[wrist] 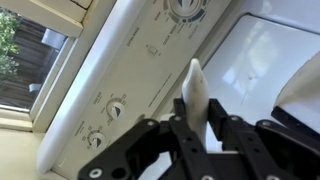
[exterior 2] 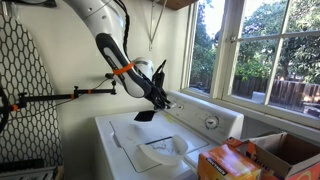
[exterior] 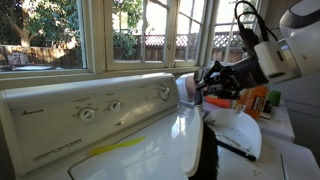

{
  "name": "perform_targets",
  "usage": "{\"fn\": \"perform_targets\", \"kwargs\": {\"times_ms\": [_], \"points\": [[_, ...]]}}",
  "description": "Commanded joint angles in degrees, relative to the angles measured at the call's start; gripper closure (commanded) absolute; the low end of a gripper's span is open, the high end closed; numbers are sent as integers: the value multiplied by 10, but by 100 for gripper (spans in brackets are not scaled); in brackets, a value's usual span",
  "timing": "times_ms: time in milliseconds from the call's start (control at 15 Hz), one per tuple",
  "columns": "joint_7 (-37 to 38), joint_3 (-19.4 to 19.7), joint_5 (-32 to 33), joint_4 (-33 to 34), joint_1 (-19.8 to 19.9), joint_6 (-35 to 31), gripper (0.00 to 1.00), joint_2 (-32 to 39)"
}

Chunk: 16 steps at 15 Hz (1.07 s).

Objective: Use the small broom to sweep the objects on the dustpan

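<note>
I will next lower the small broom (wrist: 195, 85) with my gripper, still above the washer lid, and I will turn it to face down onto the lid beside the dustpan's black part.
My gripper (wrist: 197, 120) is shut on the pale handle of the small broom (wrist: 195, 85), which sticks out past the fingers toward the washer's control panel. In an exterior view the gripper (exterior 2: 155, 92) hangs above the washer lid, with the black bristles (exterior 2: 145, 115) just below it. The white dustpan (exterior 2: 162, 152) lies on the lid beneath, its black strip showing. It also shows as the dustpan (exterior: 238, 128) under the gripper (exterior: 212, 82) and the dark bristles (exterior: 206, 152). Small tan specks are on the lid.
The control panel (exterior: 90, 110) with several knobs runs along the back of the white washer (exterior 2: 115, 135), under windows. An orange box (exterior 2: 225, 162) and a cardboard box (exterior 2: 285, 150) stand beside the washer. A mesh board (exterior 2: 25, 90) and a black clamp arm (exterior 2: 60, 97) stand nearby.
</note>
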<state>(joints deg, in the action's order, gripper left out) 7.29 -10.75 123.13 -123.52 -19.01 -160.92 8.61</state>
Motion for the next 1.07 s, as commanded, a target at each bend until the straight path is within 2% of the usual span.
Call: {"fn": "perform_targets", "kwargs": {"times_ms": [0, 400, 800, 1000], "points": [[23, -3, -36, 36, -3, 13, 93, 49], [10, -1, -145, 60, 3, -9, 93, 99], [-7, 0, -238, 67, 25, -89, 93, 131], [-72, -18, -332, 50, 53, -122, 93, 147]]}}
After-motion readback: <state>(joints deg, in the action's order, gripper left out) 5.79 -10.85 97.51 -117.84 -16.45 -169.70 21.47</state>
